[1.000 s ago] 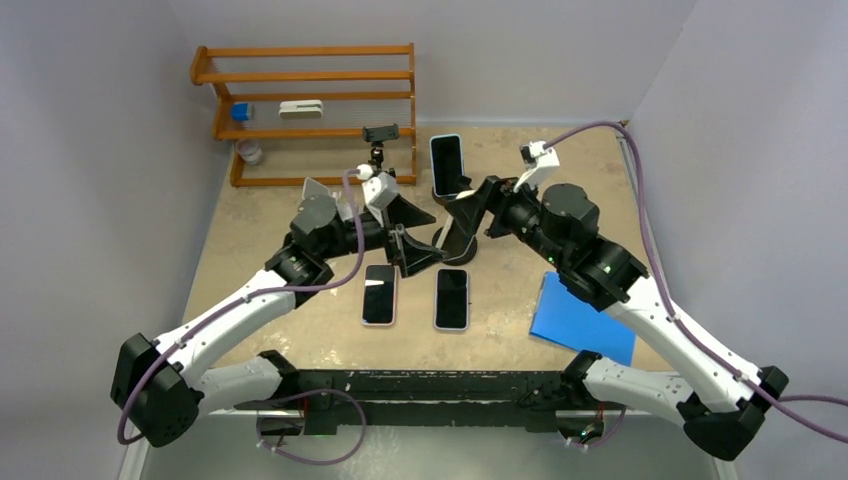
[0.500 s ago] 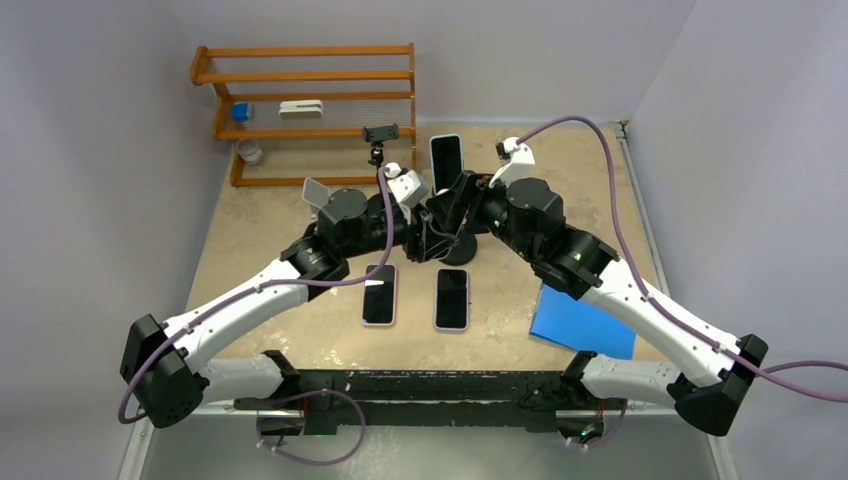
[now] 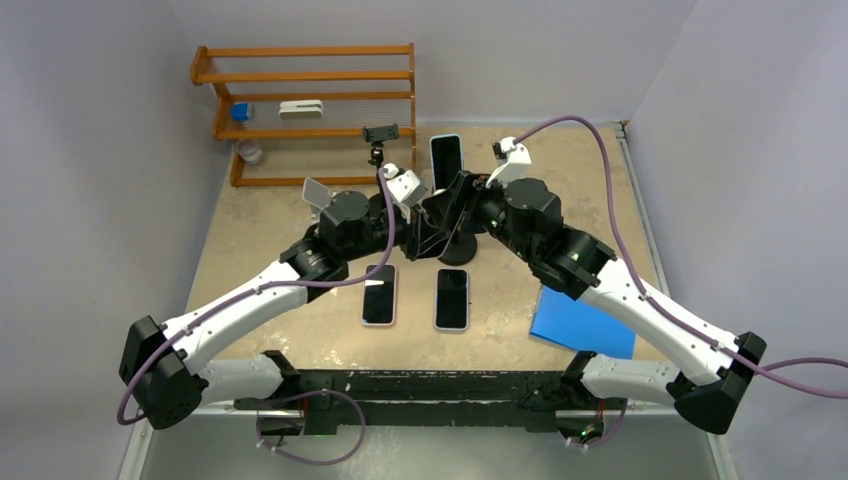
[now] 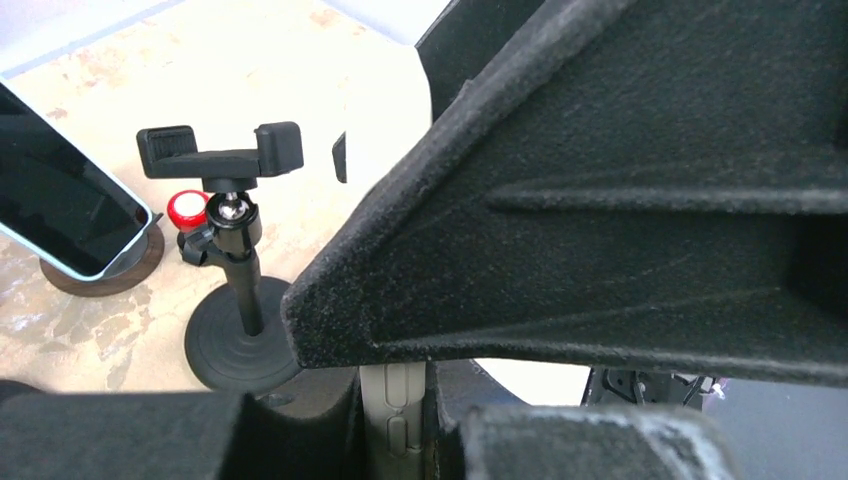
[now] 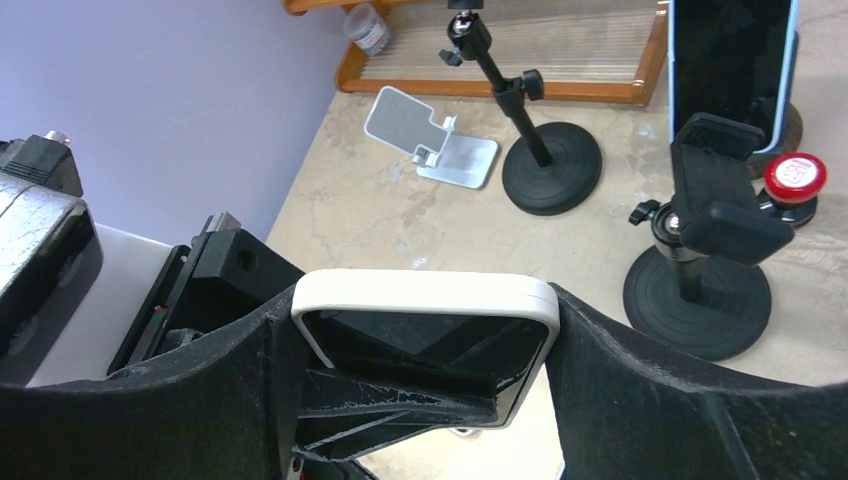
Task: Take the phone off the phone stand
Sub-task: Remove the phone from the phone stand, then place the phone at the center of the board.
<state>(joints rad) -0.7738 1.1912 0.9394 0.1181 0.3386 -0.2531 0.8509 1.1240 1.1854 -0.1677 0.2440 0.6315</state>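
I will move my left gripper back, down and left in the top view and release the white-cased phone on the bare tabletop beside the flat phones.
A white-cased phone (image 5: 425, 300) with a dark screen is held in the air between both grippers. My right gripper (image 5: 425, 340) is shut across its width, a finger pressing each long side. My left gripper (image 4: 400, 400) is shut on the phone's thin edge (image 4: 403, 415), where the side buttons show. In the top view the grippers meet over the mid table, left (image 3: 432, 222) and right (image 3: 452, 205). The black phone stand (image 5: 712, 195), with a red knob (image 5: 794, 176) and a round base (image 5: 700, 300), stands apart from the phone, its clamp empty.
A blue-cased phone (image 3: 446, 160) stands upright on a round wooden base behind the grippers. Two phones (image 3: 379, 293) (image 3: 451, 298) lie flat on the near table, a blue pad (image 3: 583, 323) to their right. A taller black stand (image 3: 380, 135), a silver folding stand (image 5: 435, 135) and a wooden rack (image 3: 310, 100) are at the back left.
The left arm swung right to the phone and its jaws closed on the phone's edge. The right arm moved a little left and back with the phone.
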